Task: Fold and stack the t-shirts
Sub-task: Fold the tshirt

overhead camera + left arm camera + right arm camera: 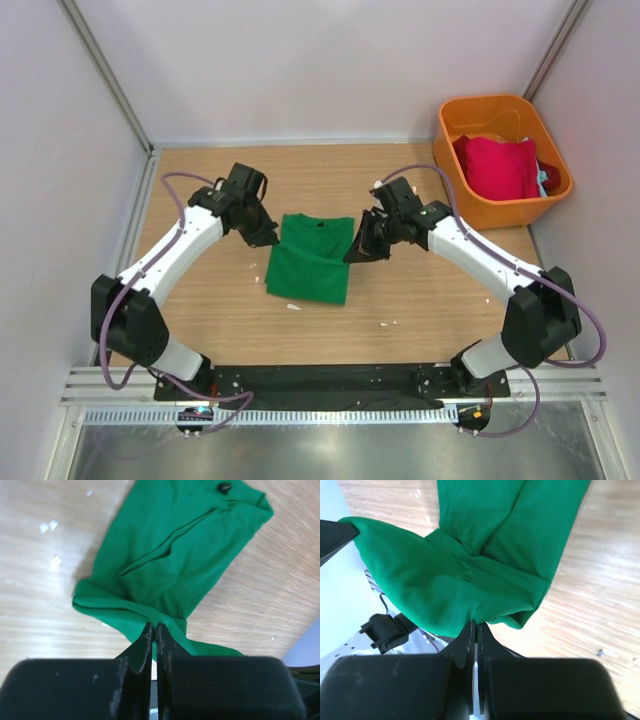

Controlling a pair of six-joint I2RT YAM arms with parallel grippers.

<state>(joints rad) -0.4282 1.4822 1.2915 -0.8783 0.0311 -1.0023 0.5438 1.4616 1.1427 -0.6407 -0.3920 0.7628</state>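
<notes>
My right gripper carries the t-shirt's pinched edge outward next and releases it by the green t-shirt's far bin-side corner (349, 221), which lies outward of my gripper.
The bright green t-shirt (312, 258) lies partly folded in the middle of the wooden table. My left gripper (268, 238) is shut on its far left edge; in the left wrist view the cloth (170, 560) is pinched between my fingers (154, 630). My right gripper (357, 250) is shut on the far right edge, and the right wrist view shows the cloth (470, 570) bunched at the fingertips (476, 627). The crimson red t-shirt (497, 165) lies in the orange bin (500, 210) at the back right, with a bit of teal cloth (543, 178) beside it.
Small white scraps (293, 306) lie on the table in front of the green shirt and to its left (54, 562). White walls with metal posts close in the table on three sides. The black rail with the arm bases runs along the near edge (330, 380).
</notes>
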